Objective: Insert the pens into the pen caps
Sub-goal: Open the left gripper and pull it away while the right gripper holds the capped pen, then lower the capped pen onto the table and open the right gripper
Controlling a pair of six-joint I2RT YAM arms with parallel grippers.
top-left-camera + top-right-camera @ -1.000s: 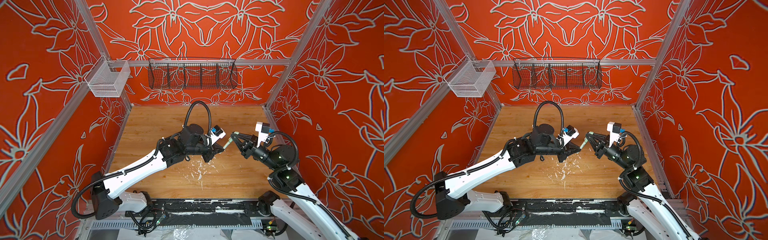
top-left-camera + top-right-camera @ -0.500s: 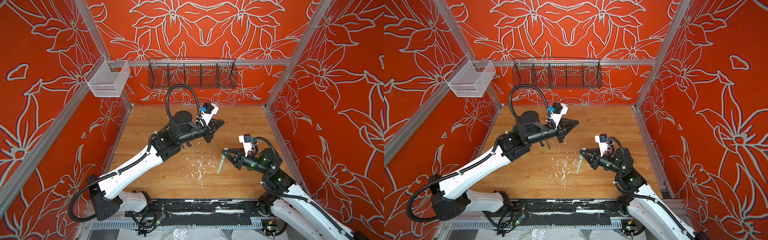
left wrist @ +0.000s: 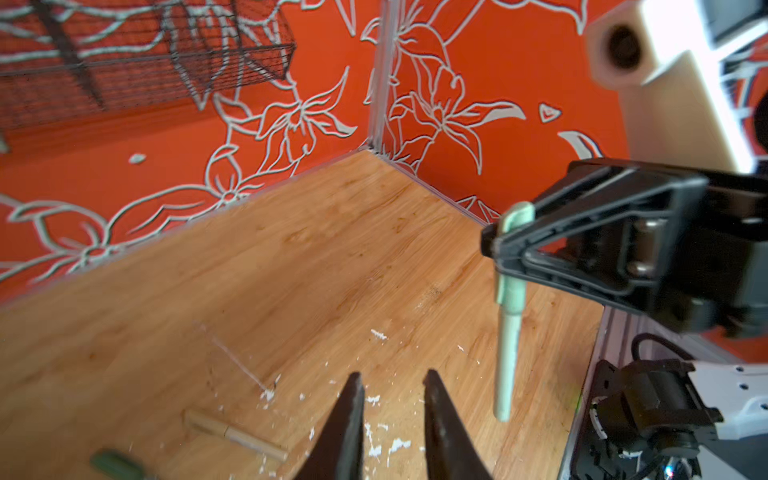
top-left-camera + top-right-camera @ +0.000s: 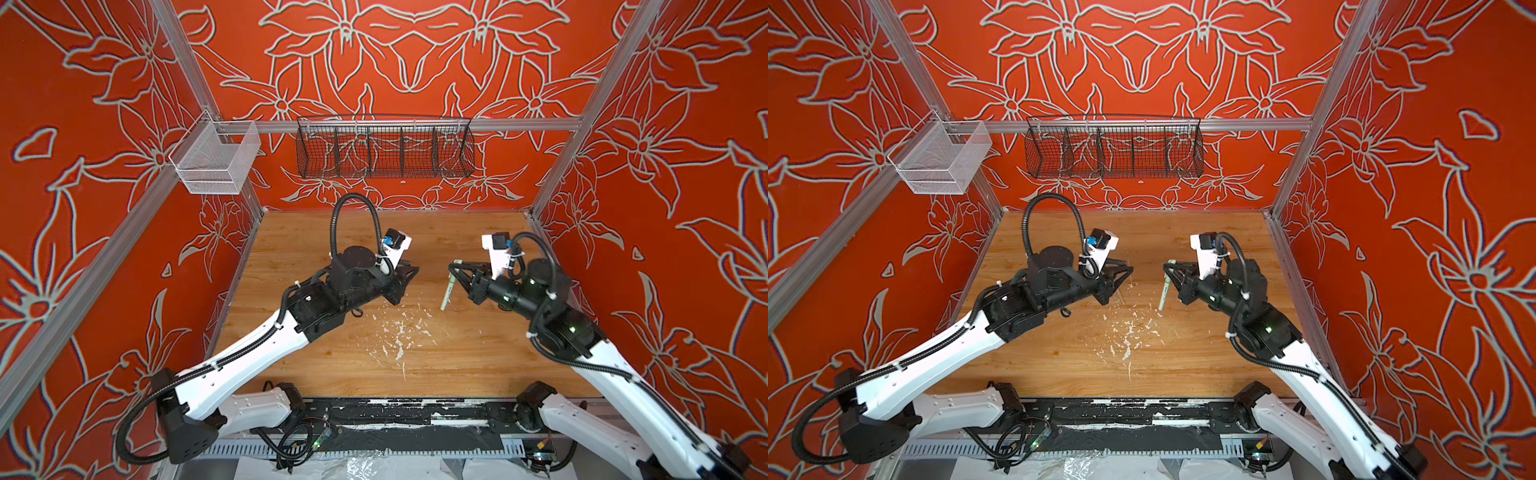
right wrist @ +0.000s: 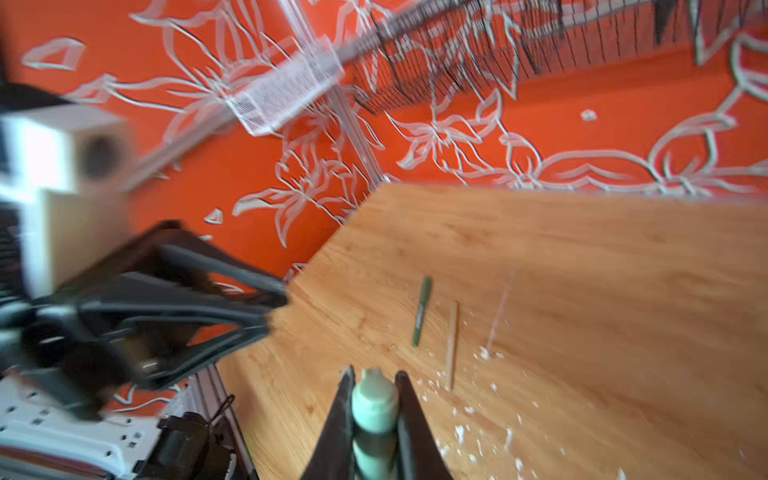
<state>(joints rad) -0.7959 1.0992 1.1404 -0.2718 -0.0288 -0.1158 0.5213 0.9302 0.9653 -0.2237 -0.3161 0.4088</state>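
My right gripper should next tilt down and lower to release the pale green capped pen (image 5: 374, 405) on the bare wood beside the tan pen, because that spot is below it.
My right gripper (image 4: 454, 271) (image 4: 1170, 269) (image 5: 372, 380) is shut on the pale green pen cap (image 5: 374, 405) (image 3: 512, 253). The pale green pen (image 4: 446, 293) (image 4: 1163, 293) (image 3: 507, 365) sits in that cap and hangs tip-end up above the table. A hand's width to its left, my left gripper (image 4: 414, 272) (image 4: 1130, 270) (image 3: 392, 382) stands open with nothing between its fingers. A tan pen (image 3: 235, 434) (image 5: 452, 345) and a dark green pen (image 5: 422, 311) (image 3: 114, 465) lie side by side on the wood under the left arm. They are hidden in both top views, but for the tan pen's end in the top right one.
White paint flecks (image 4: 399, 332) dot the wooden table (image 4: 457, 365) between the arms. A black wire basket (image 4: 384, 147) hangs on the back wall and a white mesh basket (image 4: 214, 160) on the left rail, both well above the table.
My left gripper has opened and drawn apart from the right one after the two met tip to tip. The right gripper keeps the pale green pen and has moved toward the back.
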